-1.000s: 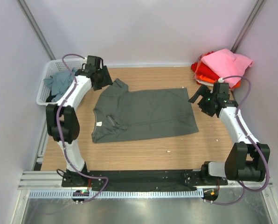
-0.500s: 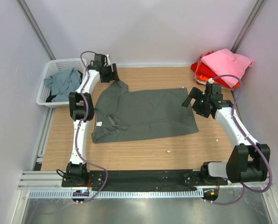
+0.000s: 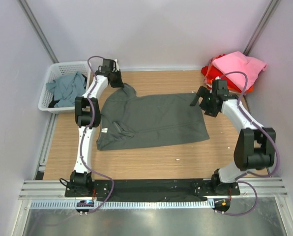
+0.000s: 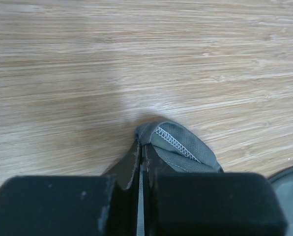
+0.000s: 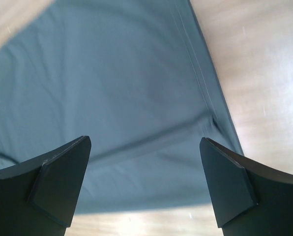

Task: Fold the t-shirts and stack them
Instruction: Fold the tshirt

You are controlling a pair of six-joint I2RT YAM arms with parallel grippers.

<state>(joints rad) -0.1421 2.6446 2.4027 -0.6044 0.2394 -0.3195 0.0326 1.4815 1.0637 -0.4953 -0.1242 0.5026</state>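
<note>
My right gripper should go down and outward to close on the shirt's far hem corner (image 3: 195,93), which is below and outward of it, since my left gripper holds the sleeve.
A dark charcoal-grey t-shirt (image 3: 156,120) lies spread flat on the wooden table, collar to the left. My left gripper (image 3: 118,80) is at its far left sleeve, shut on the sleeve's hem. In the left wrist view the stitched sleeve edge (image 4: 183,146) bulges out from between the closed fingers of the left gripper (image 4: 142,147). My right gripper (image 3: 199,98) hovers open over the shirt's far right corner. In the right wrist view the right gripper (image 5: 144,142) has wide-set fingers with nothing between them, and the shirt (image 5: 112,73) lies below.
A white lattice basket (image 3: 50,73) at the back left holds a teal-grey shirt (image 3: 65,88). In the back right corner is a pile with a pink shirt (image 3: 237,66) on top of red (image 3: 214,76) and orange cloth. Purple walls close in on both sides.
The left gripper reached over to the far sleeve and closed on its hem. The right gripper moved left and back, over the shirt's far right corner, still open.
</note>
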